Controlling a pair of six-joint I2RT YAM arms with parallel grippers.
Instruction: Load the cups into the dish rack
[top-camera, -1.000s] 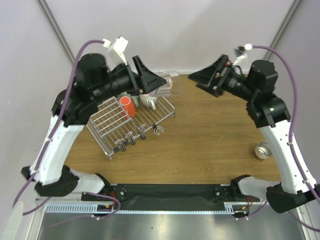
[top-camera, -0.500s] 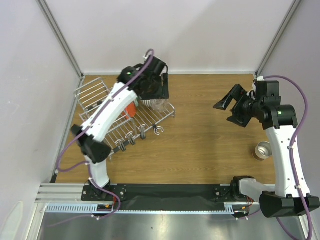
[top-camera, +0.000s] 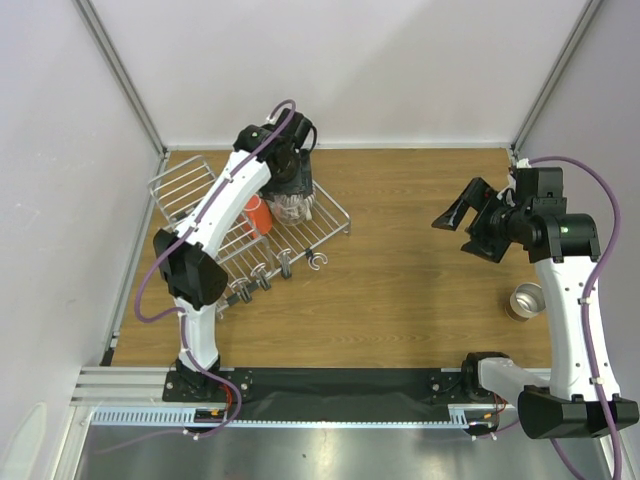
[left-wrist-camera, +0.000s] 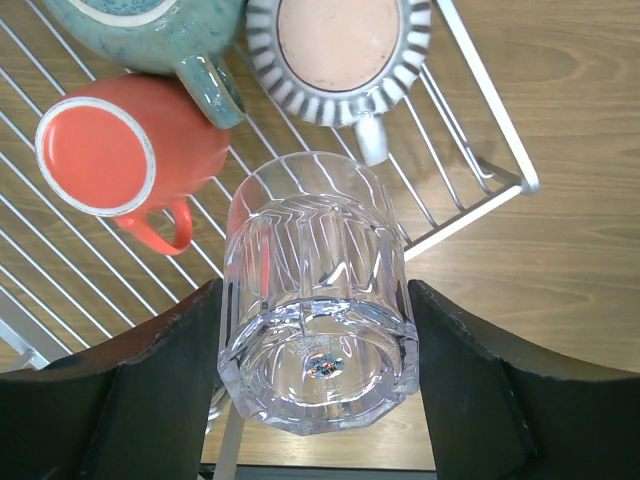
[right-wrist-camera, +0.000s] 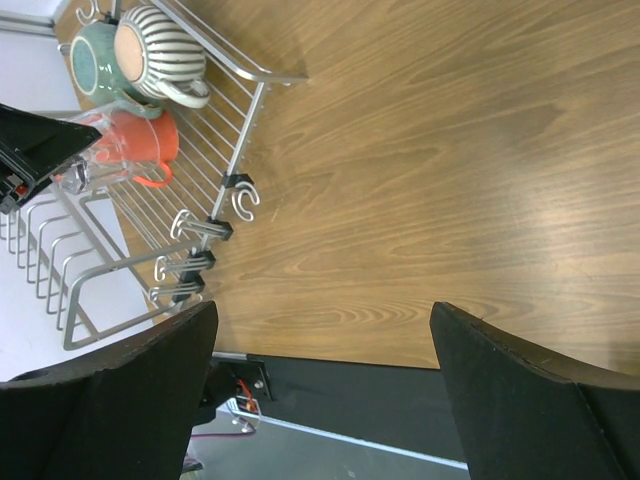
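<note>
I should lower the clear glass with my left gripper onto the rods (top-camera: 291, 232) between the red mug and the white ribbed mug, since that gap is empty.
My left gripper (top-camera: 292, 203) is shut on the clear glass (left-wrist-camera: 315, 300), held base-up over the far right part of the silver wire dish rack (top-camera: 190, 185). In the left wrist view the red mug (left-wrist-camera: 120, 150), the dark teal mug (left-wrist-camera: 160, 30) and the white ribbed mug (left-wrist-camera: 340, 50) lie upside down on the rack's rods (left-wrist-camera: 470, 170) just beyond the glass. The shiny metal cup (top-camera: 525, 300) stands on the table at the right. My right gripper (top-camera: 463, 215) is open and empty, raised above the table and well away from the metal cup.
The rack has an upright panel at the left and black clips with hooks (top-camera: 265, 275) along its near edge. The right wrist view shows the rack (right-wrist-camera: 240, 150), the mugs and bare wooden table (right-wrist-camera: 450, 180). Grey walls close in the back and sides.
My left arm has swung down from high up and brought the glass low over the rack beside the mugs. My right arm has drawn back to the right and lowered.
</note>
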